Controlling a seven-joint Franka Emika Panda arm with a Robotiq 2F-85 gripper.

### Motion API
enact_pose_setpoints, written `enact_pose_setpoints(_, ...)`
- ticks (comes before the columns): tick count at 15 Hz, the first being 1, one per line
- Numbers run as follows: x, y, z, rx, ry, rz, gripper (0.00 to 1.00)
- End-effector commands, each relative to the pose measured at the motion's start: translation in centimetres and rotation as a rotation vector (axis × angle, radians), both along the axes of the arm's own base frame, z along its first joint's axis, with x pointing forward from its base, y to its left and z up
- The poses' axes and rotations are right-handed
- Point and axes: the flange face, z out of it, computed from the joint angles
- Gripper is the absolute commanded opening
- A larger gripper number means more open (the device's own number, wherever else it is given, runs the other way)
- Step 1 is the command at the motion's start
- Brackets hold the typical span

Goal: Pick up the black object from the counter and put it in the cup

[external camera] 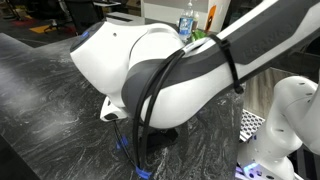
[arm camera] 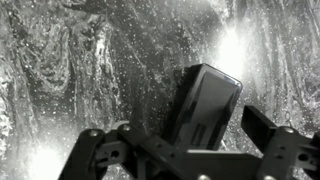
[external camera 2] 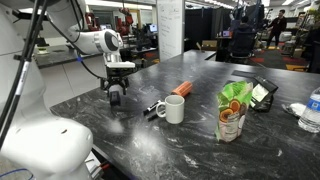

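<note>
The black bar lies between my fingers with a gap still open. My gripper lowers farther onto it next and closes the fingers across its long sides.
The black object is a flat glossy bar lying on the marbled counter. In the wrist view it sits between the fingers of my gripper. The gripper is open, and a gap shows between the bar and the right-hand finger. In an exterior view my gripper is low over the counter near its far left part, well to the left of the white cup. The bar itself shows below the gripper there. In an exterior view the arm blocks most of the counter.
An orange can lies behind the cup and a thin marker pen lies to its left. A green snack bag, a black pouch and a water bottle stand further right. A bottle stands at the back.
</note>
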Motion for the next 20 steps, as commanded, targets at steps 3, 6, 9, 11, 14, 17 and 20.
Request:
enact_pose_setpoints(3,1.4,1.8,-0.6,-0.015,-0.057,-0.081,1.0)
enact_pose_setpoints(6,1.6,2.6,-1.7,-0.024,-0.086,-0.125,1.0)
enact_pose_setpoints(9,1.8,3.5,-2.9,-0.033,-0.092,-0.151,1.0)
enact_pose_setpoints(11,2.0,3.9,-3.3,-0.046,-0.099,-0.169,1.0)
enact_pose_setpoints(14,2.0,4.2,-3.3,-0.06,-0.127,-0.176,0.75)
enact_pose_setpoints(17,2.3,4.2,-2.9,-0.076,-0.165,-0.175,0.59)
enact_pose_setpoints(20,2.6,4.1,-2.8,-0.084,-0.185,-0.17,0.38)
